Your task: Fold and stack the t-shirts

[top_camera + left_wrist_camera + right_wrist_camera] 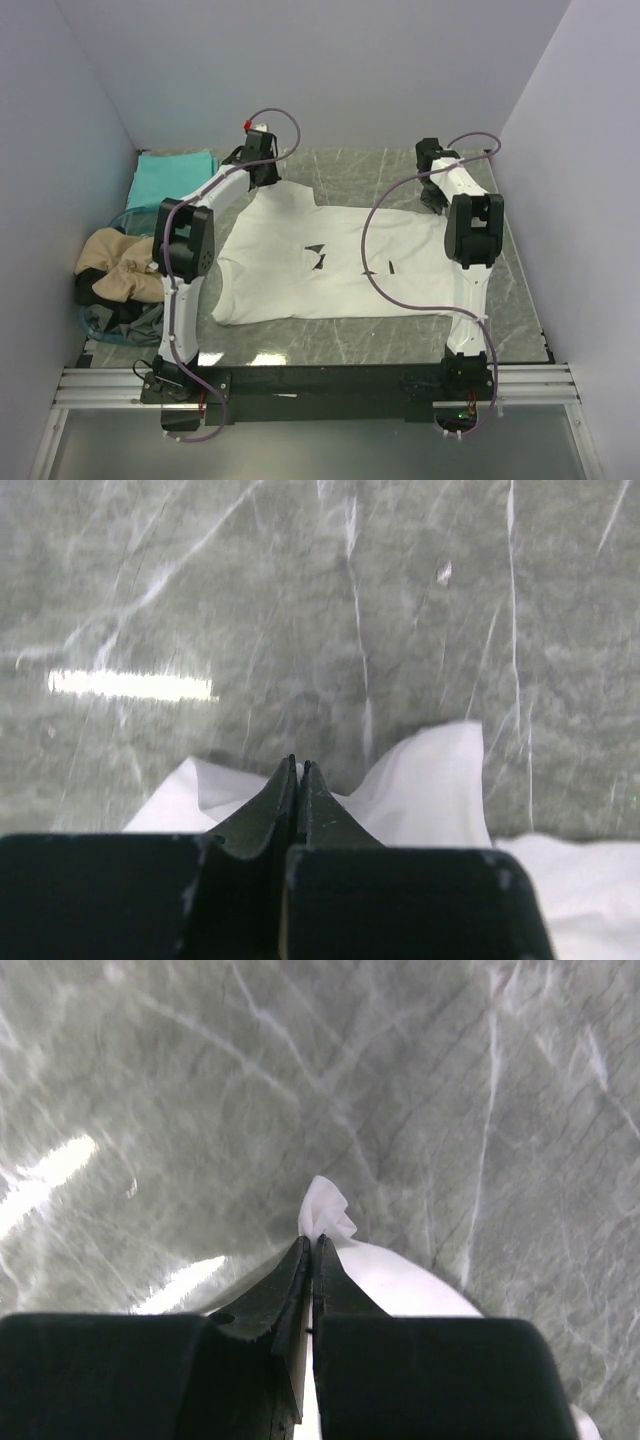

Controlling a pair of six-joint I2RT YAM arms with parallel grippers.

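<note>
My right gripper should pull the pinched far edge of the white t-shirt back over the white t-shirt's flat body (pixel 434 248) and release it folded there, because that body lies back from the gripper.
A white t-shirt (pixel 330 265) with small black marks lies spread across the middle of the grey marble table. My left gripper (pixel 262 172) is shut on its far left edge; the left wrist view shows the closed jaws pinching white cloth (pixel 420 790). My right gripper (pixel 434 196) is shut on the far right edge; a small tuft of white cloth (pixel 325 1210) sticks out past its fingertips. A folded teal t-shirt (pixel 172 176) lies at the far left. A tan t-shirt (pixel 120 265) sits bunched at the left.
A clear blue-tinted bin (pixel 100 320) at the left edge holds the tan cloth and some dark cloth (pixel 135 320). White walls close in the left, back and right. A black rail (pixel 330 380) with the arm bases runs along the near edge.
</note>
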